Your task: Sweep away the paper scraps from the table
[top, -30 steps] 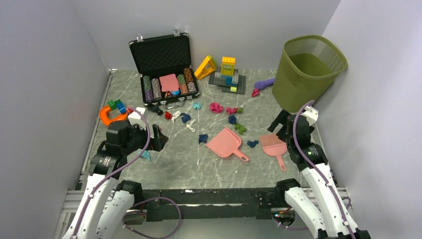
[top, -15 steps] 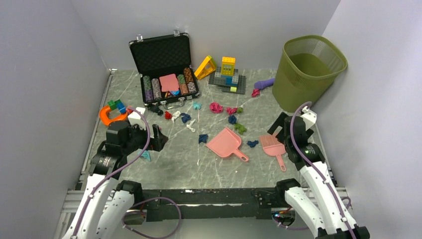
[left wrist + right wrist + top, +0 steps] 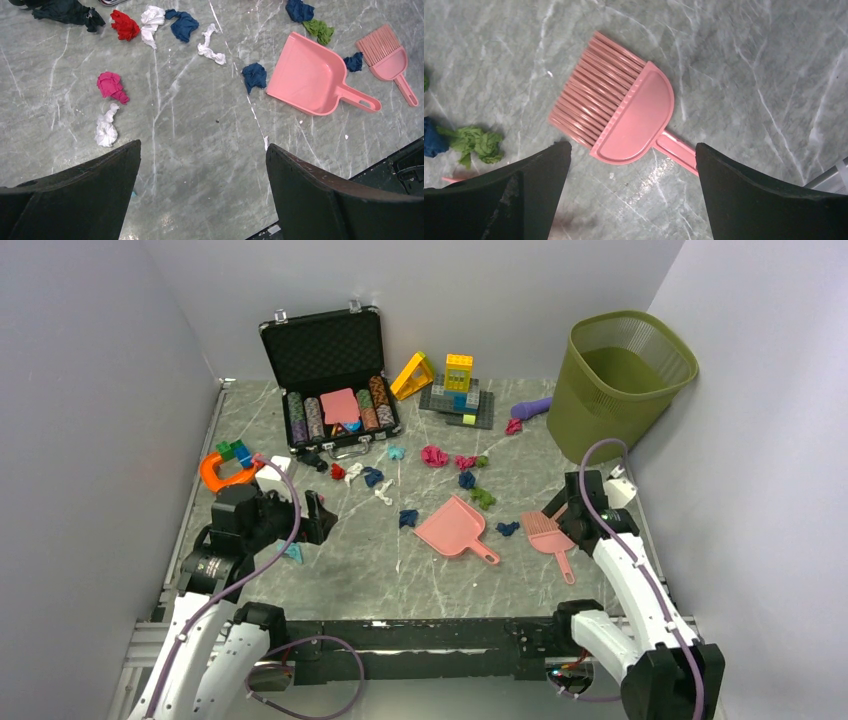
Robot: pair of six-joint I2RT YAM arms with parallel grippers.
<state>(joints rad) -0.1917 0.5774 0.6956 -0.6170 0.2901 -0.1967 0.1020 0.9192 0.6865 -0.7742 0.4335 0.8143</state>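
The brush's slim handle is much narrower than its broad bristled head. I will lower my right gripper onto the handle next and close around it.
Paper scraps lie across the middle of the table (image 3: 400,570): magenta (image 3: 434,455), green (image 3: 483,497) and dark blue (image 3: 408,518) wads among them. The left wrist view shows red (image 3: 124,25), magenta (image 3: 111,85), white (image 3: 106,131) and blue (image 3: 255,76) scraps. A pink dustpan (image 3: 452,527) and a pink brush (image 3: 548,530) lie on the table. My left gripper (image 3: 322,520) is open and empty, above bare table (image 3: 202,150). My right gripper (image 3: 567,523) is open, just above the brush (image 3: 634,120), its fingers either side of the brush head and handle base (image 3: 631,146).
An olive wastebasket (image 3: 617,385) stands at the back right. An open black case of poker chips (image 3: 335,380), building blocks (image 3: 455,385), a purple object (image 3: 532,407) and an orange toy (image 3: 225,470) sit along the back and left.
My right arm has swung down and toward the near side, bringing its open gripper over the pink brush. The left arm and the scraps have not moved.
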